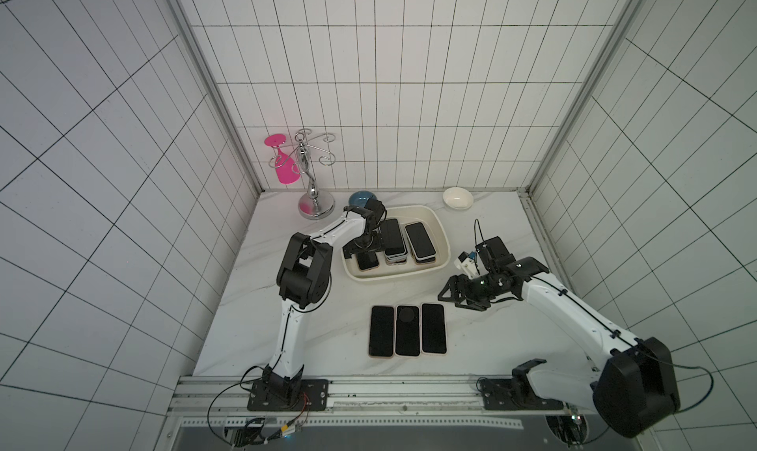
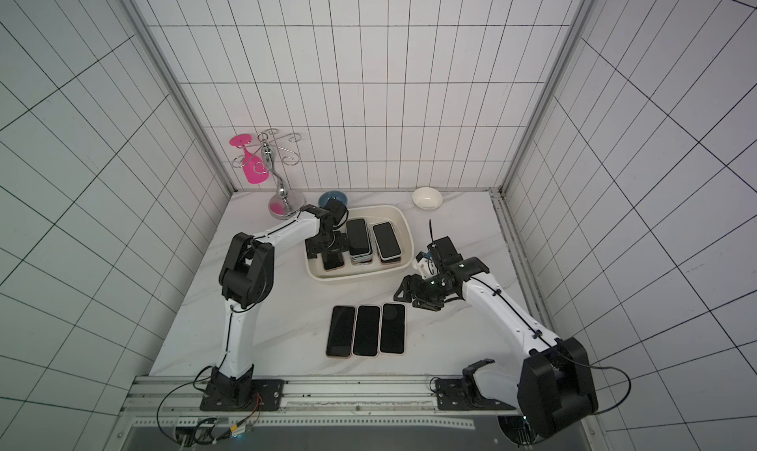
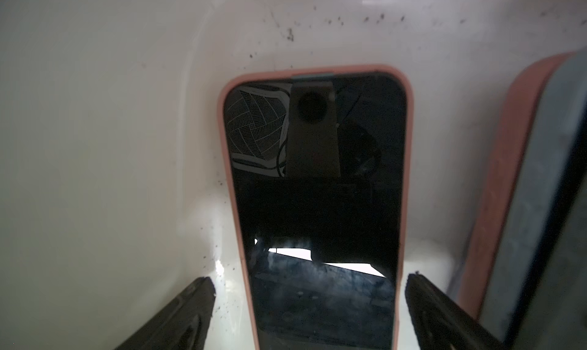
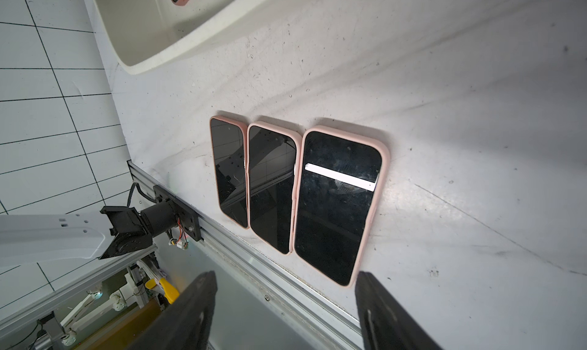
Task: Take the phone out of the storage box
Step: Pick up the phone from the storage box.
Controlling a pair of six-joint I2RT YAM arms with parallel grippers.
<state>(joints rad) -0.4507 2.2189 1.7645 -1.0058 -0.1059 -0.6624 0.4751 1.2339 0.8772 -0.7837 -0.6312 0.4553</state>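
I will move my left gripper down over the pink-cased phone (image 3: 324, 301) next and close on the long edges, because its open fingers are already on either side.
The cream storage box (image 1: 393, 279) (image 2: 357, 279) stands at the back middle of the table. Against its left wall lies a phone (image 1: 367, 261) (image 3: 317, 205) in a pink case, screen up. My left gripper (image 1: 364, 252) (image 3: 309, 280) reaches down into the box and is open, a finger on each side of that phone with a gap on both sides. Two stacks of phones (image 1: 394, 238) (image 1: 420, 242) fill the box's other half. My right gripper (image 1: 452, 299) (image 4: 284, 275) hovers open and empty over the table, right of the box's front.
Three pink-cased phones (image 1: 407, 330) (image 4: 273, 186) lie side by side, screens up, at the front middle of the table. A blue bowl (image 1: 360, 199), a white bowl (image 1: 457, 198) and a chrome rack (image 1: 311, 170) with a hanging pink glass (image 1: 282, 162) stand along the back.
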